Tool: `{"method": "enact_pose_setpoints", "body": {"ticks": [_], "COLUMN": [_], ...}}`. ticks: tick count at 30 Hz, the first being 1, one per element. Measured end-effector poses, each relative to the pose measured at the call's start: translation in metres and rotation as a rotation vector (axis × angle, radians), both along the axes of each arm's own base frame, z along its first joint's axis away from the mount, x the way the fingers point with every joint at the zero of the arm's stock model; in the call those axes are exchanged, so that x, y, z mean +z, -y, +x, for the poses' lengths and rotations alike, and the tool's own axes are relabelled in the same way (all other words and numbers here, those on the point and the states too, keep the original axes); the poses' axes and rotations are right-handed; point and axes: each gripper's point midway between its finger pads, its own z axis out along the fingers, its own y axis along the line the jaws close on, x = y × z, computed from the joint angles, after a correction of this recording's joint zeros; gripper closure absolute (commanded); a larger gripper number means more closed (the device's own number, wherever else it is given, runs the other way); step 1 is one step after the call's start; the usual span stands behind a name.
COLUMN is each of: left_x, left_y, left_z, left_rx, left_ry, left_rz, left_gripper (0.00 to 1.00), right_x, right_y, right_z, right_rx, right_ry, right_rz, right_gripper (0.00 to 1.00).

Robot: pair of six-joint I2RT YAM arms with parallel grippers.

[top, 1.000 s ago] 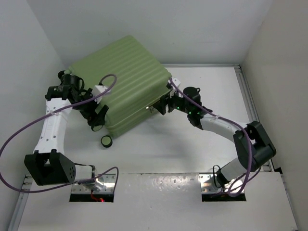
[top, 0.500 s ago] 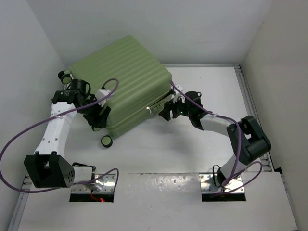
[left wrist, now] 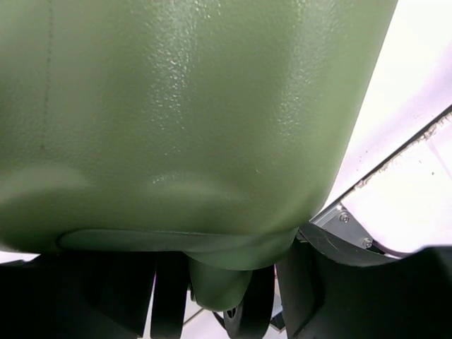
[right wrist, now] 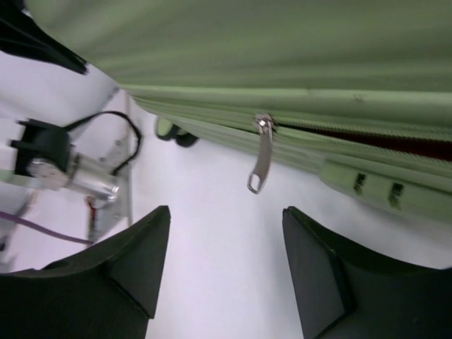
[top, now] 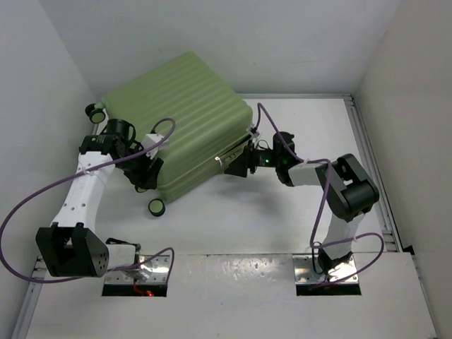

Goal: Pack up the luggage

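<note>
The zipper pull hangs just beyond my right gripper's fingers. I will next edge that gripper left in the top view, toward the suitcase, and close around it.
The luggage is a light green ribbed suitcase lying closed at the back left of the table. My left gripper is at its near left corner. In the left wrist view the green shell fills the frame, and a black-and-green wheel sits tight between the jaws. My right gripper is open at the suitcase's near right side. In the right wrist view the silver zipper pull hangs just beyond the open fingertips. Dark red shows in the unzipped gap.
White walls close in at the left, back and right. A suitcase wheel sticks out at the near corner, and another at the far left. A metal rail runs along the table's right edge. Arm mounting plates sit at the near edge.
My right gripper has dropped and turned by the suitcase's near side, its forearm swinging in. My left gripper has shifted slightly down against the corner. The suitcase has barely moved.
</note>
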Motion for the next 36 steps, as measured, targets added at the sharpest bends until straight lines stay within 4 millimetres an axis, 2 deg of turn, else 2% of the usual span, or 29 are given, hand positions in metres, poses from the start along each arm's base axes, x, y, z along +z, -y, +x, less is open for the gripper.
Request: {"method": "enact_pose_setpoints", "body": {"ticks": [7,16,20,26,35,36], "left_x": [0.000,-0.001,0.000,-0.001,-0.001,-0.001], "left_y": [0.001,0.001,0.002,0.003,0.005,0.006], "left_z": [0.000,0.000,0.000,0.000,0.002,0.003], "left_rx": [0.004,0.013,0.014,0.013,0.011,0.009], "left_ry": [0.001,0.002,0.003,-0.001,0.003,0.006], "left_rz": [-0.005,-0.010,-0.012,-0.017,-0.031,-0.035], "left_gripper": [0.37,0.37,0.38,0.38,0.38,0.38], "right_x": [0.002,-0.006,-0.015,-0.023,-0.007,-0.005], "right_y": [-0.009,-0.008,-0.010,-0.019,-0.030,-0.031], "right_z": [0.005,0.027,0.027,0.023,0.025,0.026], "right_rx": [0.025,-0.093,-0.095,-0.080,-0.058,-0.058], "right_ry": [-0.067,-0.060,-0.084,-0.106,-0.078,-0.075], "right_rz": [0.059,0.047,0.041,0.046,0.095,0.098], "right_gripper": [0.40,0.42,0.48,0.49,0.49,0.52]}}
